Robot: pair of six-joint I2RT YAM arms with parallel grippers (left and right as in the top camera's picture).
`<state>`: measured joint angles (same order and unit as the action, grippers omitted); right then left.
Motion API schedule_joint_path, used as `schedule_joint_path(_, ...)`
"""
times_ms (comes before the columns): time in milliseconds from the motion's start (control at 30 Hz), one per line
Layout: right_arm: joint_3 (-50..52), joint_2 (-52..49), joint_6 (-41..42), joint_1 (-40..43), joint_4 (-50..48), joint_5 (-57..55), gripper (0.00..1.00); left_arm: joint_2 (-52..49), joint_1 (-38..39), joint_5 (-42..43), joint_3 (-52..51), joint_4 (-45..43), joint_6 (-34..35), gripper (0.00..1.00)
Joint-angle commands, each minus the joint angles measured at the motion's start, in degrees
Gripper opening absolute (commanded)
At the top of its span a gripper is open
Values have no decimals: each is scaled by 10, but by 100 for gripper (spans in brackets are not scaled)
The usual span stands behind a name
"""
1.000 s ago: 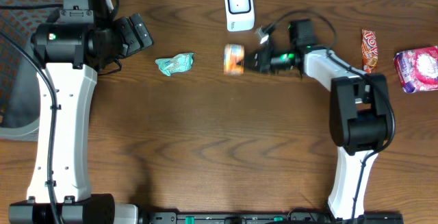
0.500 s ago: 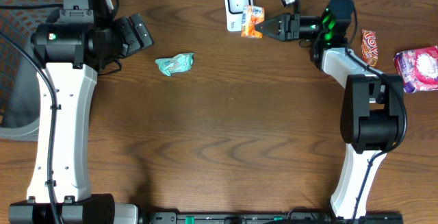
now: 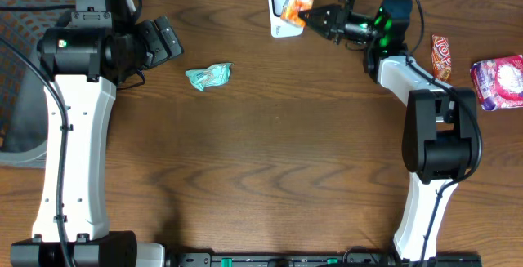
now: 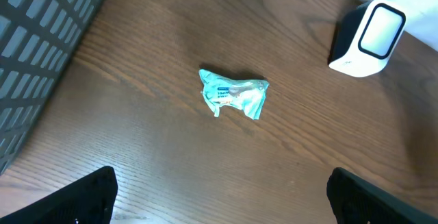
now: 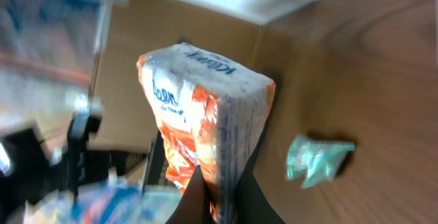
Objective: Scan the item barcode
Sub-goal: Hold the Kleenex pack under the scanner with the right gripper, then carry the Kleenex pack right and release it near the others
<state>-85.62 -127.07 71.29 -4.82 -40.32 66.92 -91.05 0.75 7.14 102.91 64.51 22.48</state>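
The packet goes to the gap next, after my right gripper turns down over the scanner (image 3: pixel 279 24), and is released, as bare tabletop shows between red wrapper and pink bag.
The item, an orange and white Kleenex pack (image 3: pixel 296 6) (image 5: pixel 205 128), is lifted and tilted right in front of the white barcode scanner (image 3: pixel 279 24) (image 4: pixel 366 38) at the table's far edge. My right gripper (image 3: pixel 309 15) (image 5: pixel 222 196) is shut on the Kleenex pack's lower edge, reaching in from the right. It hides part of the scanner's face in the overhead view. My left gripper (image 3: pixel 167 42) (image 4: pixel 219 210) hovers open at the left, with nothing between its fingers (image 4: pixel 89 196).
A crumpled teal packet (image 3: pixel 209 75) (image 4: pixel 234 94) (image 5: pixel 318 157) lies on the table left of centre. A red wrapper (image 3: pixel 441 57) and a pink bag (image 3: pixel 498 82) lie at the far right. A dark mesh basket (image 3: pixel 16 79) (image 4: pixel 41 39) stands at the left edge.
My right gripper has lifted the orange and white Kleenex pack from the table's middle up and back to the scanner, then tilted it in front of the scanner's face. The left arm has stayed still.
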Motion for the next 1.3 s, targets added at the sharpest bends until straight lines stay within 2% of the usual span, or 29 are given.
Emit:
schedule_joint_path(0, -38, 0, -62, -6, 49, -115, 2, -3, -3, -3, 0, 2, -3, 98)
schedule_joint_path(233, -145, 0, -225, -22, 322, -292, 2, -3, -3, -3, 0, 2, -3, 98)
schedule_joint_path(367, -249, 0, -358, -47, 531, -480, 2, -3, -3, -3, 0, 2, -3, 98)
schedule_joint_path(467, -298, 0, -442, -74, 604, -619, 1, -3, -3, -3, 0, 2, -3, 98)
schedule_joint_path(633, -309, -4, -552, -132, 608, -785, 1, -3, -3, -3, 0, 2, -3, 98)
schedule_joint_path(833, -309, -56, -627, -173, 559, -845, 1, -3, -3, -3, 0, 2, -3, 98)
schedule_joint_path(933, -309, -76, -631, -186, 555, -900, 1, -3, -3, -4, 0, 2, -3, 98)
schedule_joint_path(1167, -313, -80, -633, -187, 551, -899, 1, -3, -3, -3, 0, 2, -3, 98)
schedule_joint_path(1267, -332, -76, -627, -179, 586, -898, 1, -3, -3, -3, 0, 2, -3, 98)
